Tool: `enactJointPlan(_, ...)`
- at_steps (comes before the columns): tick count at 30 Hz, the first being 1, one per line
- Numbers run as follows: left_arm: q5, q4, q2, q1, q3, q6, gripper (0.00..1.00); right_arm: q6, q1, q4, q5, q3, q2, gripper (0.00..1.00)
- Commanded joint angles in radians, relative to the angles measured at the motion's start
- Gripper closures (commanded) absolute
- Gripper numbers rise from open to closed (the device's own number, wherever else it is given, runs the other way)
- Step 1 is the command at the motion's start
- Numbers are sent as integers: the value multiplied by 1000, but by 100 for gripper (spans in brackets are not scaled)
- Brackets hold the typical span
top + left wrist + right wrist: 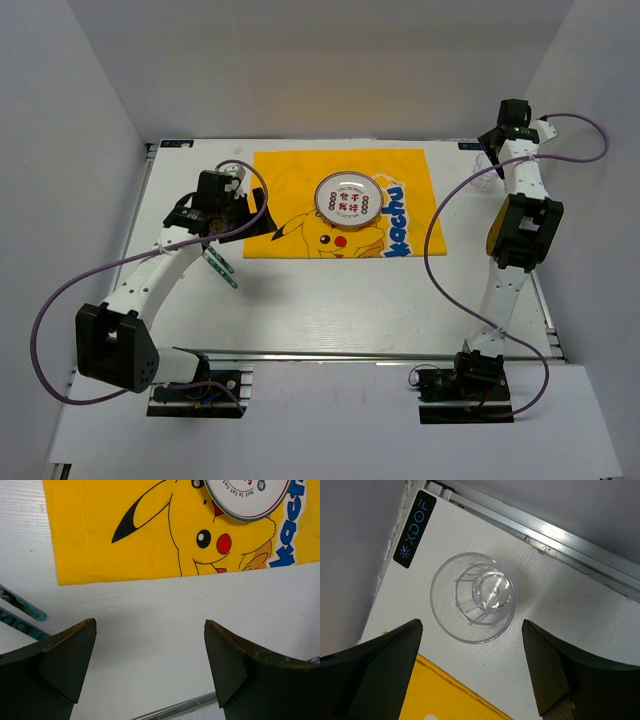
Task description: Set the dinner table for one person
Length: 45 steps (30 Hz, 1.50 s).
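Observation:
My right gripper should move down astride the glass's rim point(502, 629), on the side away from the XDOF label, as the glass point(472, 597) stands opening up under my open fingers.
The white dinner table point(330, 300) carries a yellow cartoon-printed placemat point(340, 205) with a round plate point(345, 200) on it. My left gripper point(232, 212) hovers over the placemat's left edge, open and empty. In the left wrist view it point(150, 665) is above bare table, with the placemat point(150, 535) and the plate point(247, 497) ahead. Two teal-handled utensils point(222, 265) lie left of the placemat and also show in the left wrist view point(20, 611). My right gripper point(495, 140) is open above a clear glass point(472, 597) standing at the far right corner.
A metal rail point(350, 355) runs along the table's near edge. White walls enclose the table on the left, back and right. In the right wrist view an XDOF label point(415, 532) and a side rail point(545, 530) lie next to the glass, and the placemat corner point(440, 695) lies below it.

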Motion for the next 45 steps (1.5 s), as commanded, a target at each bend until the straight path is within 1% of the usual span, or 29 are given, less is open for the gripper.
enactJointPlan(1,27,9,-31,3,2,19,2,13,-4,25,15,-15,34,14)
enactJointPlan(5,32,12,-28,3,-1,18,2,49,2,36,37,-89,11,14)
enactJointPlan(6,35,11,-27,3,1,19,2,49,2,53,35,-131,3,15)
enactJointPlan(8,40,12,-23,3,1,21,2,58,2,73,40,-155,-8,16)
enactJointPlan(11,47,12,-22,3,1,22,2,58,-1,71,38,-159,8,23)
enactJointPlan(12,49,12,-22,3,1,22,2,61,-1,70,40,-159,17,31)
enactJointPlan(14,47,12,-20,12,1,24,2,61,-1,71,43,-167,20,42)
enactJointPlan(15,49,14,-19,12,1,24,2,61,2,73,47,-169,18,53)
enactJointPlan(16,47,14,-19,12,1,24,2,61,4,74,53,-176,17,55)
enactJointPlan(17,49,14,-14,12,2,25,2,61,5,82,53,-184,12,60)
enactJointPlan(18,55,12,-10,12,2,25,2,61,5,93,50,-190,0,91)
enactJointPlan(19,58,12,-7,12,5,25,2,66,4,100,46,-196,-6,100)
enactJointPlan(23,51,8,-7,12,4,25,2,50,13,111,34,-166,-20,100)
enactJointPlan(24,40,11,-14,12,2,19,2,37,19,143,20,-161,-29,100)
enactJointPlan(26,23,14,-23,12,-7,12,2,-20,36,194,-29,-159,-41,100)
enactJointPlan(27,5,14,-26,12,-9,3,2,-46,40,268,-67,-158,-46,100)
enactJointPlan(28,-5,15,-31,12,-12,-2,2,-93,54,290,-148,-146,-37,100)
enactJointPlan(29,-9,15,-31,12,-12,-5,2,-109,62,297,-181,-117,-22,100)
enactJointPlan(30,-12,12,-28,12,-10,-7,2,-126,68,269,-230,-19,33,100)
enactJointPlan(32,-9,9,-17,12,-9,-8,2,-166,99,246,-302,113,116,100)
enactJointPlan(34,-9,8,-13,12,-10,-8,2,-180,132,267,-310,120,133,100)
enactJointPlan(37,-12,9,-8,12,-15,-8,2,-194,164,335,-347,57,130,100)
enactJointPlan(39,-12,12,-5,12,-16,-8,2,-200,165,327,-347,83,156,100)
enactJointPlan(40,-9,12,-2,12,-18,-7,2,-206,204,315,-345,92,176,100)
enactJointPlan(45,3,14,3,12,-18,-5,2,-249,227,327,-324,89,184,100)
